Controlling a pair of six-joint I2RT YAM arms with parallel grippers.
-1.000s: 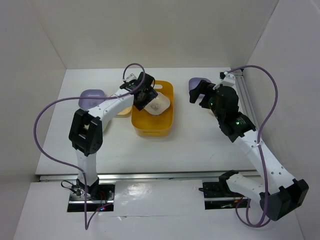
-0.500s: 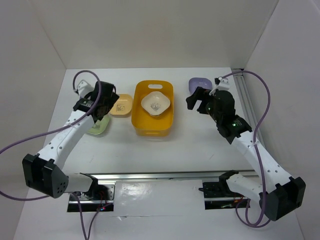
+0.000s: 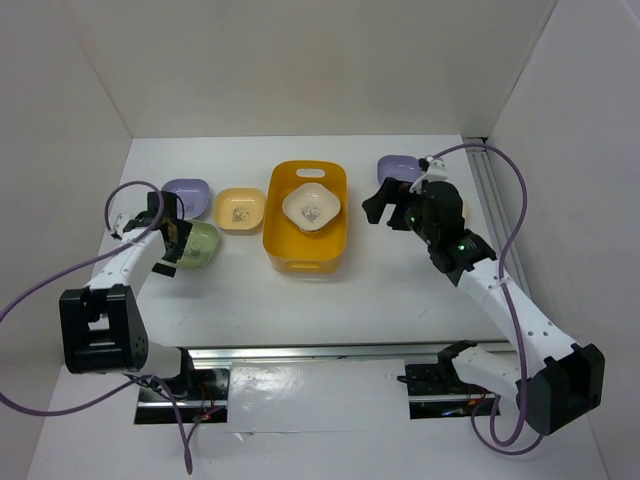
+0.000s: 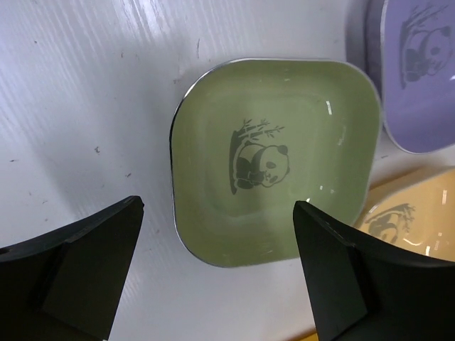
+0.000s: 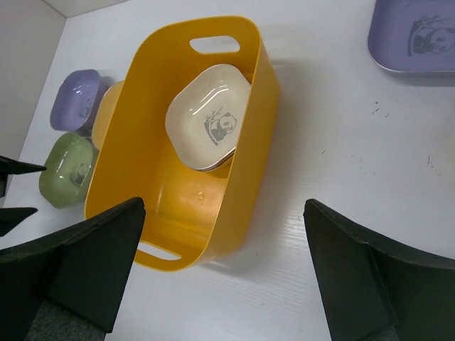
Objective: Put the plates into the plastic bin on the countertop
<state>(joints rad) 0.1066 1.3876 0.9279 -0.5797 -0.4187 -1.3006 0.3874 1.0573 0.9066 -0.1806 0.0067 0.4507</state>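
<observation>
The green plate's near rim [image 4: 173, 206] is below my left gripper, and that side is clear of the other plates, so I will lower that gripper's open fingers around it next.
The yellow-orange plastic bin [image 3: 275, 215] stands mid-table with a cream plate [image 3: 312, 207] inside it. On the white countertop [image 3: 380, 280], left of the bin, lie a yellow-orange plate [image 3: 241, 209], a lavender plate [image 3: 187, 196] and a green plate [image 3: 198, 244]. Another lavender plate [image 3: 399, 168] lies right of the bin. My left gripper [image 4: 217, 207] is open and empty, hovering over the near edge of the green plate [image 4: 274, 160]. My right gripper [image 5: 224, 209] is open and empty, above the countertop right of the bin [image 5: 263, 106].
White walls enclose the table on three sides. A metal rail [image 3: 490, 190] runs along the right edge. The left gripper [image 3: 172, 245] is near the left wall. The right gripper [image 3: 385, 205] is between the bin and the right lavender plate.
My left arm has left the cream plate in the bin and swung left to the green plate. My right gripper has shifted slightly left toward the bin.
</observation>
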